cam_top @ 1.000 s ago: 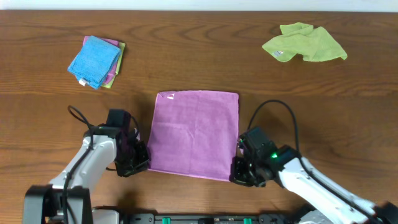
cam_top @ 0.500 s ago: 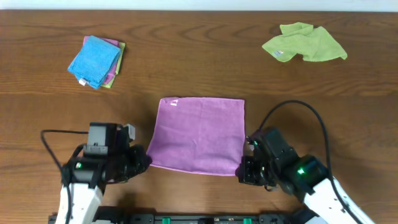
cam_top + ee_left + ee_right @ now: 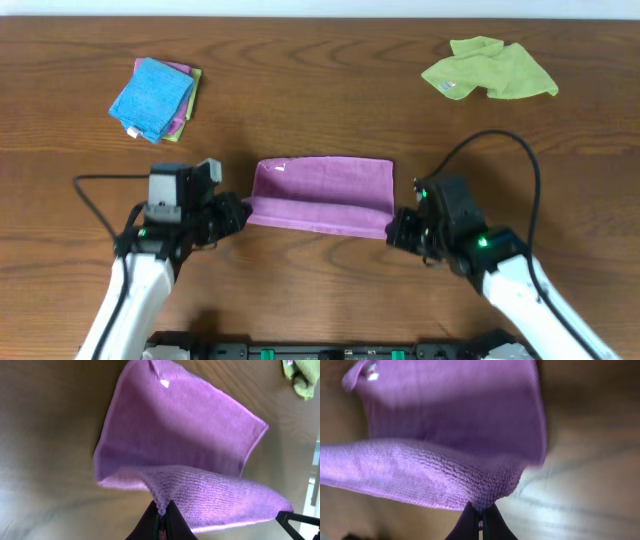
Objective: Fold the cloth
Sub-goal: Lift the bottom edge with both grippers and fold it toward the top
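Next, my left gripper carries the cloth's held corner outward and down onto the cloth's far corner by the white tag, since the cloth's far edge is still uncovered.
The purple cloth point(image 3: 320, 192) lies at the table's middle, its near edge lifted off the wood and carried toward the far edge, which stays flat with a white tag. My left gripper point(image 3: 240, 212) is shut on the cloth's near left corner point(image 3: 161, 505). My right gripper point(image 3: 396, 228) is shut on the near right corner point(image 3: 481, 505). Both wrist views show the raised edge point(image 3: 220, 497) hanging between the grippers above the flat part point(image 3: 455, 395).
A blue towel on a small folded stack point(image 3: 155, 97) lies at the far left. A crumpled green cloth point(image 3: 490, 70) lies at the far right; it also shows in the left wrist view point(image 3: 302, 377). Bare wooden table point(image 3: 320, 290) lies in front.
Both grippers have lifted the cloth's near corners and moved away from me toward the far edge. The cloth's visible area has shrunk from a full square to a narrow band.
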Tool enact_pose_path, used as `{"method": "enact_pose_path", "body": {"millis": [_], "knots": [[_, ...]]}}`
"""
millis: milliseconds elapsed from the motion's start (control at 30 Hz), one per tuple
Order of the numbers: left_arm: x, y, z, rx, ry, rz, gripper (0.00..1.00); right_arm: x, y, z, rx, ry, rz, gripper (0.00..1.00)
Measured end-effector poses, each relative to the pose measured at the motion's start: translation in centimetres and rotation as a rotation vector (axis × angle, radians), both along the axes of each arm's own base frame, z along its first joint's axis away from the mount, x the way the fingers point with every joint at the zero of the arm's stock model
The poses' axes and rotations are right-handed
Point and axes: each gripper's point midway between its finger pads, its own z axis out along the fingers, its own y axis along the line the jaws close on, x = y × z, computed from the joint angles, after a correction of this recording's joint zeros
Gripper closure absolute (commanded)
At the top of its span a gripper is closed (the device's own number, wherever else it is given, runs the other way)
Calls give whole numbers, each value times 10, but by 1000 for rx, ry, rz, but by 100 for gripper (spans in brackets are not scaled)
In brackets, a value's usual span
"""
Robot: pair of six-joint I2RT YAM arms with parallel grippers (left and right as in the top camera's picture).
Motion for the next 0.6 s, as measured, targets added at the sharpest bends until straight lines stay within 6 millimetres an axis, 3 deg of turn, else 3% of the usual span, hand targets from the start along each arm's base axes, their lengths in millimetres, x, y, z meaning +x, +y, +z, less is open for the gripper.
{"method": "enact_pose_path", "body": {"millis": [167,367,433,533,600], "knots": [[40,-4,-17,-6,58,0,94,46,-2,4,5,-41,-43,98],[123,-12,2,-17,7,-10,94,113,-9,6,13,-87,-109,99],[139,-14,0,-19,28,-19,94,125,-11,1,9,-73,-118,99],[136,-14,-13,-2,95,-38,94,131,-10,-3,5,-51,-105,98],[118,-12,-26,19,184,-57,94,122,-10,-7,0,-12,-89,98]]}}
